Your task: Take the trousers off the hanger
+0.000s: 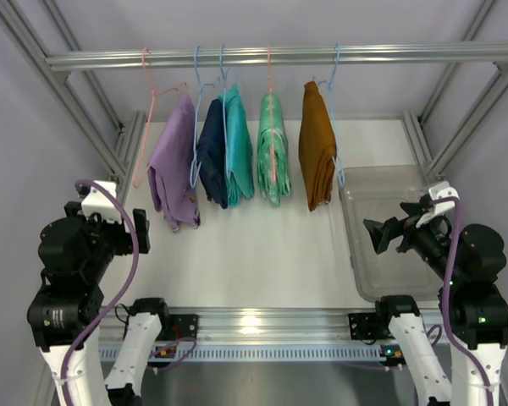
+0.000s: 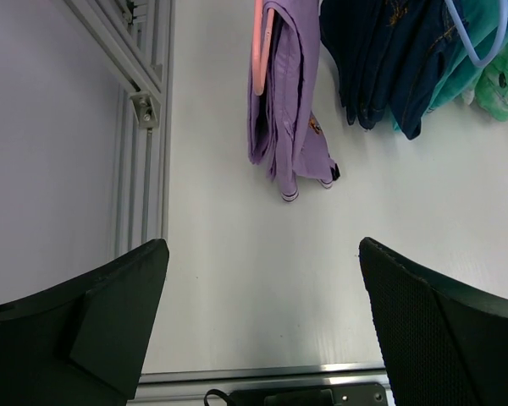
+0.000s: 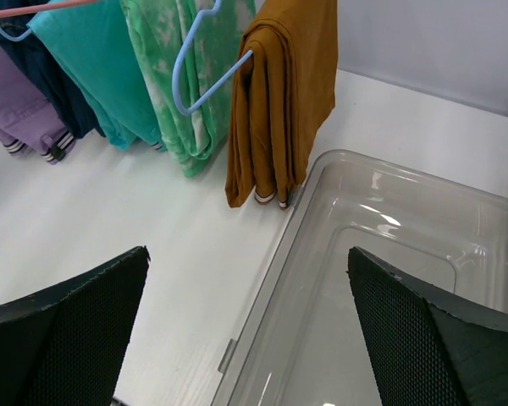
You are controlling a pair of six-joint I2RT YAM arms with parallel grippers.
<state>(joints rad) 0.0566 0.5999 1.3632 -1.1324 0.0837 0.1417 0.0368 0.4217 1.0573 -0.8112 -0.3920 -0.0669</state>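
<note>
The blue hanger's near arm [image 3: 192, 35] is bare beside the orange trousers. My right gripper should next move up and outward, turn toward the hanger and close on that arm.
The rust-orange trousers [image 1: 317, 145] hang folded over a blue hanger [image 1: 333, 80] at the right end of the rail; they also show in the right wrist view [image 3: 281, 101]. The mint-green mottled trousers [image 1: 273, 148] hang on a pink hanger to their left and show in the right wrist view [image 3: 179, 76]. My right gripper [image 1: 381, 235] is open and empty, high over the bin, short of the orange pair. My left gripper [image 1: 140, 230] is open and empty at the left, in front of the lilac pair and to its left.
Teal [image 1: 237, 145], navy [image 1: 212, 152] and lilac [image 1: 176, 161] trousers hang left of the mint pair. A clear plastic bin [image 1: 389, 222] sits on the table at the right, under the orange pair's right side. The metal rail [image 1: 279, 56] and frame posts [image 1: 93, 127] bound the space.
</note>
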